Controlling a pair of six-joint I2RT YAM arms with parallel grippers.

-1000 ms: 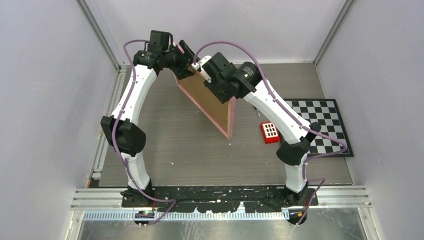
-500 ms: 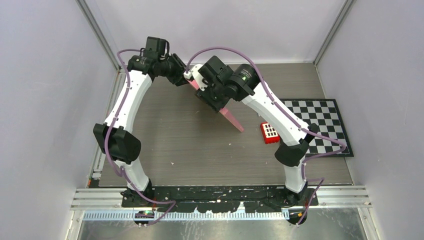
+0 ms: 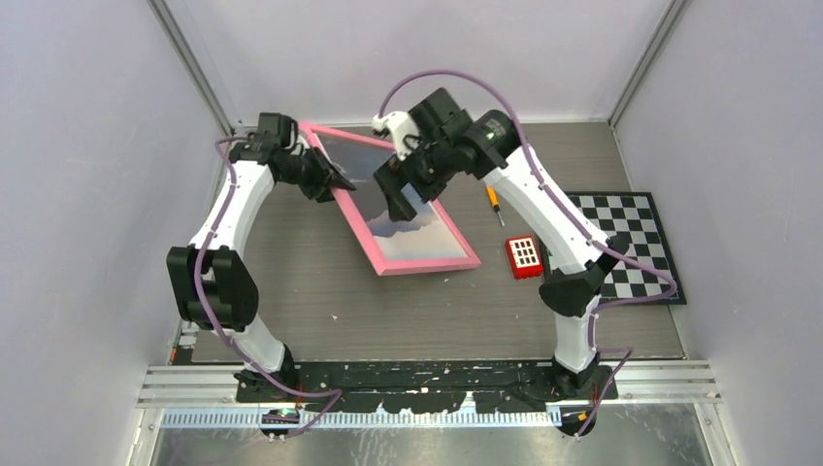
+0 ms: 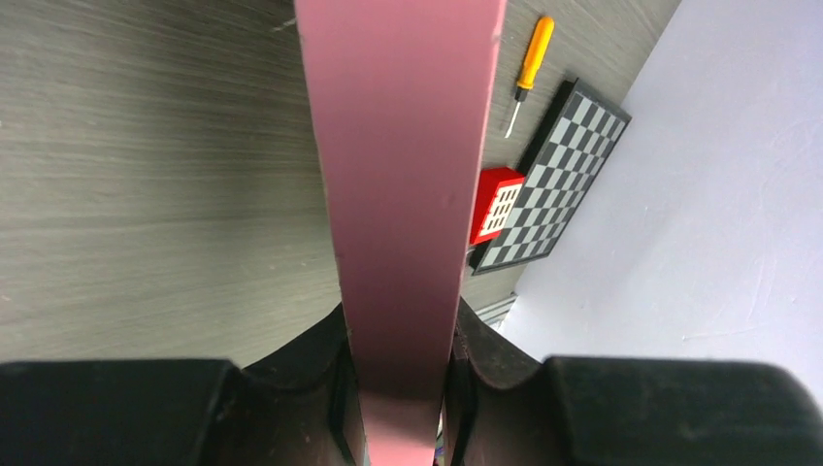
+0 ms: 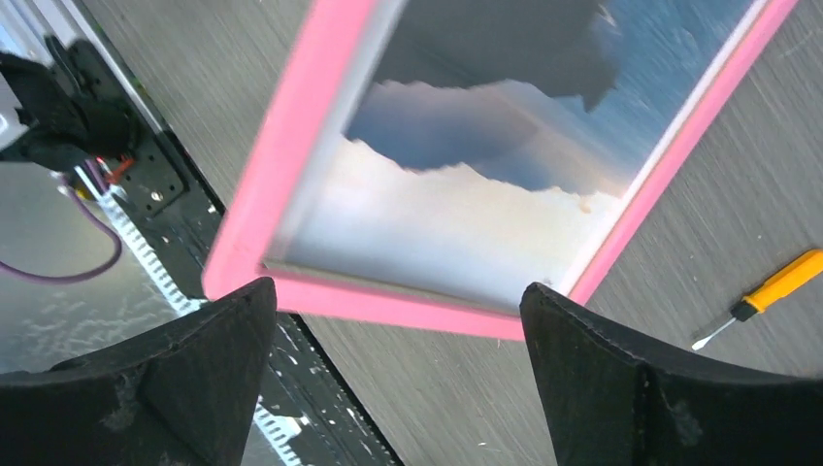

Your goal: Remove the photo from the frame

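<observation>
I should lower the frame (image 3: 427,264) with my left gripper next and draw it back to lay it flat, because it hangs slanted above the table.
The pink frame (image 3: 427,264) now shows its front, slanting across the middle of the table, with the seacoast photo (image 3: 419,236) still inside it. My left gripper (image 3: 335,183) is shut on the frame's left long edge. In the left wrist view the pink edge (image 4: 403,146) runs straight out from between both fingers (image 4: 320,354). My right gripper (image 3: 398,199) hangs open above the picture and holds nothing. Its view looks down on the photo (image 5: 466,175) and the frame's near corner (image 5: 281,165), between its wide-apart fingertips (image 5: 243,320).
An orange-handled screwdriver (image 3: 495,202) lies just right of the frame. A red block (image 3: 524,256) sits nearer the front. A black-and-white checkerboard (image 3: 631,243) lies at the table's right edge. Walls enclose the back and both sides.
The frame has turned from brown back showing, through edge-on, to picture side up. My right gripper has opened and let go. My left gripper has closed on the frame's edge and swung left.
</observation>
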